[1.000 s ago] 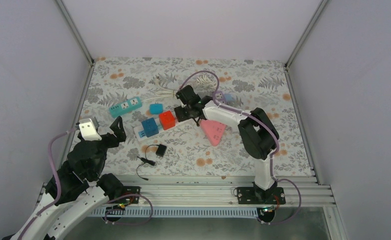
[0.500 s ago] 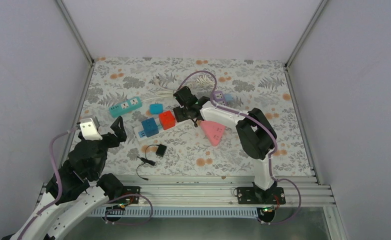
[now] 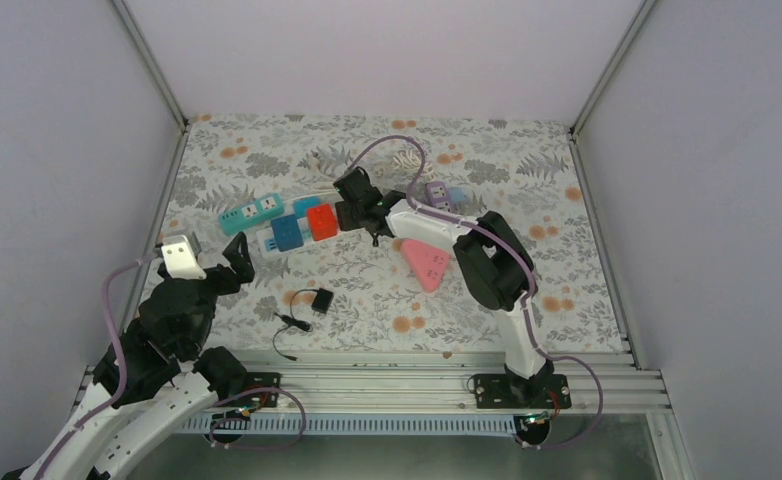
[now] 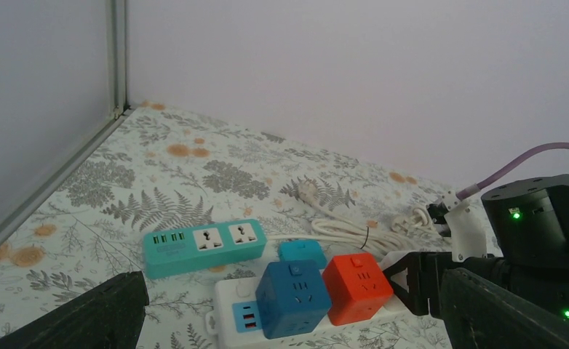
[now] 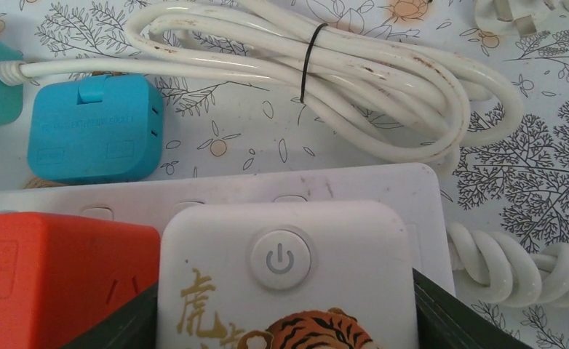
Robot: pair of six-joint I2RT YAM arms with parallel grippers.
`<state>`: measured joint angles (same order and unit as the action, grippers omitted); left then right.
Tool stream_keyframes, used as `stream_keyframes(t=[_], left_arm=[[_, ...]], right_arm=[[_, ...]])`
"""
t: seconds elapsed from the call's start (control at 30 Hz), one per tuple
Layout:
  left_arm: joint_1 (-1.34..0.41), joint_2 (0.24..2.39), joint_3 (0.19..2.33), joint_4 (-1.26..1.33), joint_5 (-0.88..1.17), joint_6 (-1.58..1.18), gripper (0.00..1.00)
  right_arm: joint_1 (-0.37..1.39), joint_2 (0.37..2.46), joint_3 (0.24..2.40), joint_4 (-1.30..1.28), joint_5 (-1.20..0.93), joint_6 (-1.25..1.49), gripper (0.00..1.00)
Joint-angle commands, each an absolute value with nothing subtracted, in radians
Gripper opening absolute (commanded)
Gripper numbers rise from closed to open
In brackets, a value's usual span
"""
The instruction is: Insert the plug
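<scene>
The white cube plug (image 5: pixel 287 269) already stands on the power strip's end beside the red cube, so next my right gripper should stay low there and open.
My right gripper (image 3: pixel 354 214) is shut on a white cube plug (image 5: pixel 287 269) with a power button and a tiger print. It holds the plug on the right end of the white power strip (image 5: pixel 303 185), right beside a red cube (image 5: pixel 56 269). A blue cube (image 3: pixel 287 233) sits on the strip to the left of the red cube (image 3: pixel 321 222). The left wrist view shows the strip (image 4: pixel 227 298), the blue cube (image 4: pixel 294 294), the red cube (image 4: pixel 356 285) and the right gripper's black fingers (image 4: pixel 420 280). My left gripper (image 3: pixel 235 262) is open and empty, well short of the strip.
A teal power strip (image 3: pixel 251 213) and a small cyan adapter (image 3: pixel 307 205) lie just behind the white strip. A coiled white cable (image 5: pixel 383 80) lies beyond them. A pink triangular block (image 3: pixel 427 262), a black adapter with its lead (image 3: pixel 322 300) and a purple adapter (image 3: pixel 437 193) lie nearby.
My right gripper has moved left and back with the white cube. The white strip with the red and blue cubes has slid with it towards the teal strip. The left arm has barely moved.
</scene>
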<state>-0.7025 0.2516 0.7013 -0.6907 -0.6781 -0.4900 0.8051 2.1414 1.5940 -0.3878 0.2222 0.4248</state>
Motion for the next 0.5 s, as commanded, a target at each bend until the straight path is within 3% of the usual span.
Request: stream_keyframes(t=[0.0, 0.47], left_arm=[[-0.697, 0.265, 0.703, -0.696, -0.690, -0.478, 1.00], [-0.696, 0.312, 0.709, -0.695, -0.699, -0.481, 1.00]], right_arm=[[0.812, 2.258, 1.542, -0.540, 0.239, 0.498, 0.50], [0.787, 2.104, 1.479, -0.547, 0.197, 0.444, 0.50]])
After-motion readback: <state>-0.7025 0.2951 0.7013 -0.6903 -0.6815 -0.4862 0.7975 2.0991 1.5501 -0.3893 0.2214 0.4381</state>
